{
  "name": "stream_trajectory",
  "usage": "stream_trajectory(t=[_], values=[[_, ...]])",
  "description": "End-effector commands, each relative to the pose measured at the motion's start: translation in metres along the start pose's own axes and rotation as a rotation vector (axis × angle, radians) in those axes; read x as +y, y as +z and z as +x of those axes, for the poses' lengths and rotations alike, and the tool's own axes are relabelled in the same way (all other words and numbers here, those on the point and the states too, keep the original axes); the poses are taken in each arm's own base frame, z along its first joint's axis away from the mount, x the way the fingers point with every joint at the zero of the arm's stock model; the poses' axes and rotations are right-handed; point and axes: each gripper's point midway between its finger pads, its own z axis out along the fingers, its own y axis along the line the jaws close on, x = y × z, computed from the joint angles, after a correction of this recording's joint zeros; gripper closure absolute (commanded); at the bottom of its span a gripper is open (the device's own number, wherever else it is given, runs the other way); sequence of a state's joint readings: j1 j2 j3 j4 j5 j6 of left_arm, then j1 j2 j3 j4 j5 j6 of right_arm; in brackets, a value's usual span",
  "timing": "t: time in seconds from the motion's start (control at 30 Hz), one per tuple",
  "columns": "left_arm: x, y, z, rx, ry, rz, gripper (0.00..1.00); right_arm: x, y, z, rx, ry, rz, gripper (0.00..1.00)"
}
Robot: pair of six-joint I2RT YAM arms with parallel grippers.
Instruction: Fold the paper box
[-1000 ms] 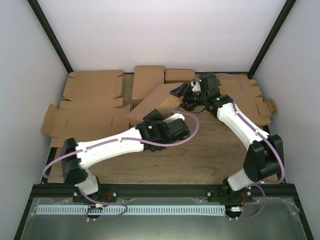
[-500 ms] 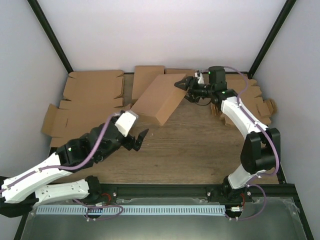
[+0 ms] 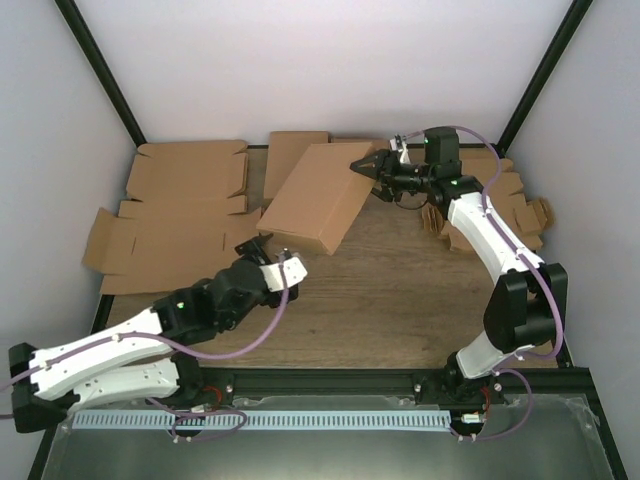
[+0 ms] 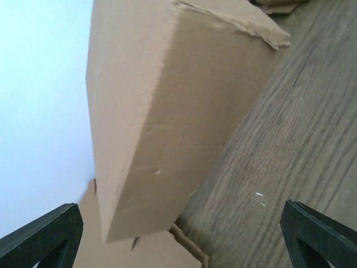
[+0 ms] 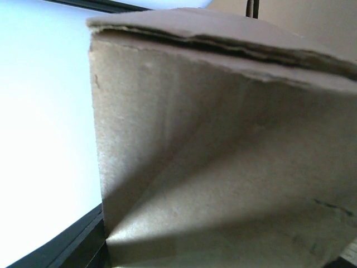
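Observation:
My left gripper should move open and outward onto the paper box's near end next, because that end is beyond it and to its right in the top view.
The paper box (image 3: 318,197) is a closed, shallow brown cardboard shape. It is tilted, with its far right corner raised and its near edge low over the wooden table (image 3: 400,290). My right gripper (image 3: 362,167) is shut on that raised corner. In the right wrist view the paper box (image 5: 223,167) fills the frame between the dark fingers (image 5: 83,245). My left gripper (image 3: 270,250) stands wide open just in front of the box's near left corner, not touching it. From the left wrist view the paper box (image 4: 167,100) rises ahead of the spread fingertips (image 4: 44,234).
Flat die-cut cardboard blanks (image 3: 185,215) cover the left of the table. Another blank (image 3: 295,150) lies at the back, behind the box. Smaller notched blanks (image 3: 515,205) are stacked at the right. White walls and black frame posts (image 3: 100,70) close in the back.
The left arm pulled back to the left, then came forward to the box's near left corner. The right gripper tilted the box up and toward the back.

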State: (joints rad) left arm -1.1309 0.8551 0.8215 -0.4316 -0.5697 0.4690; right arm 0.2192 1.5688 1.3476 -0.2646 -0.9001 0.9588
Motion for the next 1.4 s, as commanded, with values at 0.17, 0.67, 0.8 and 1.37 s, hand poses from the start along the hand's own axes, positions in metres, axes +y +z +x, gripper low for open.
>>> stream_trajectory(t=[0.17,0.67,0.8,1.37], values=[[0.005,0.025,-0.017,-0.009,0.197,-0.089,0.0,0.049,-0.017,0.004,0.024,-0.057,-0.105,0.41],[0.005,0.048,-0.021,0.056,0.366,-0.154,0.01,0.06,-0.021,0.01,0.051,-0.06,-0.143,0.4],[0.011,0.052,-0.025,0.074,0.392,-0.183,0.06,0.057,-0.017,0.013,0.076,-0.046,-0.165,0.41],[0.028,0.062,-0.035,0.094,0.467,-0.256,0.19,0.058,-0.015,0.015,0.108,-0.059,-0.183,0.4]])
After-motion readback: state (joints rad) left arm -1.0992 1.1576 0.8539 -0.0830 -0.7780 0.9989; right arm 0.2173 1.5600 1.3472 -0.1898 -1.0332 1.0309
